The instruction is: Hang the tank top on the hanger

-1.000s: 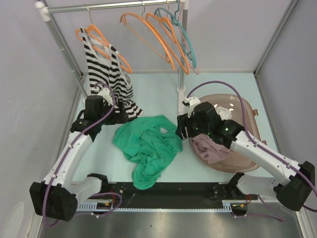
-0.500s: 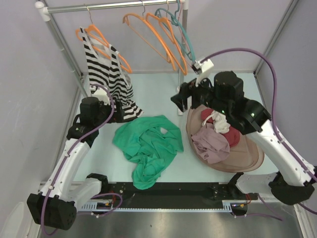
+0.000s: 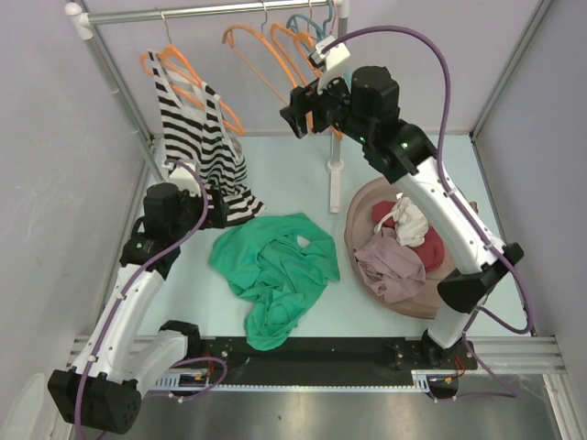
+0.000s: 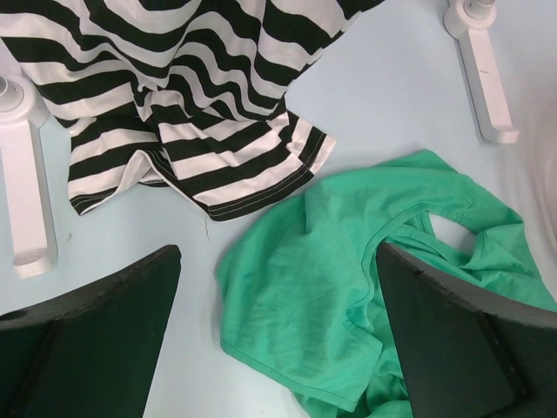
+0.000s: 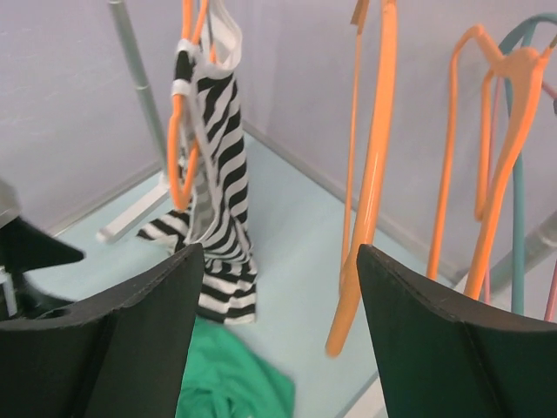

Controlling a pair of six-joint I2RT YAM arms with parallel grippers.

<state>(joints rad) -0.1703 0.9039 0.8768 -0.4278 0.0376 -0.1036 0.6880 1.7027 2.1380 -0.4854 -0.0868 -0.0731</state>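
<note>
The orange hanger's arm (image 3: 288, 72) (image 5: 352, 287) hangs outward of my right gripper, on the right in the wrist view, so next my right gripper should go outward and to that side onto it.
The green tank top (image 3: 275, 270) lies crumpled on the table in the middle, with one strap loop showing (image 4: 348, 287); its edge also appears low in the right wrist view (image 5: 226, 383). My left gripper (image 3: 215, 206) hovers over its left part, open and holding nothing (image 4: 278, 252). My right gripper (image 3: 303, 117) is raised up by the rail, open and empty (image 5: 278, 252). A bare orange hanger (image 3: 240, 27) hangs just beyond it, its arm (image 5: 372, 192) close to the right finger, not touching.
A striped top (image 3: 202, 137) hangs on another orange hanger at the rail's (image 3: 202, 11) left. More orange hangers and a teal hanger (image 5: 520, 218) hang to the right. The rack post (image 3: 335, 174) stands mid-table. A brown basket (image 3: 459, 302) holds a mauve garment (image 3: 390, 266).
My right arm has lifted away from the basket and swung up and back to the hangers on the rail. The left arm has barely moved. The green top lies as before.
</note>
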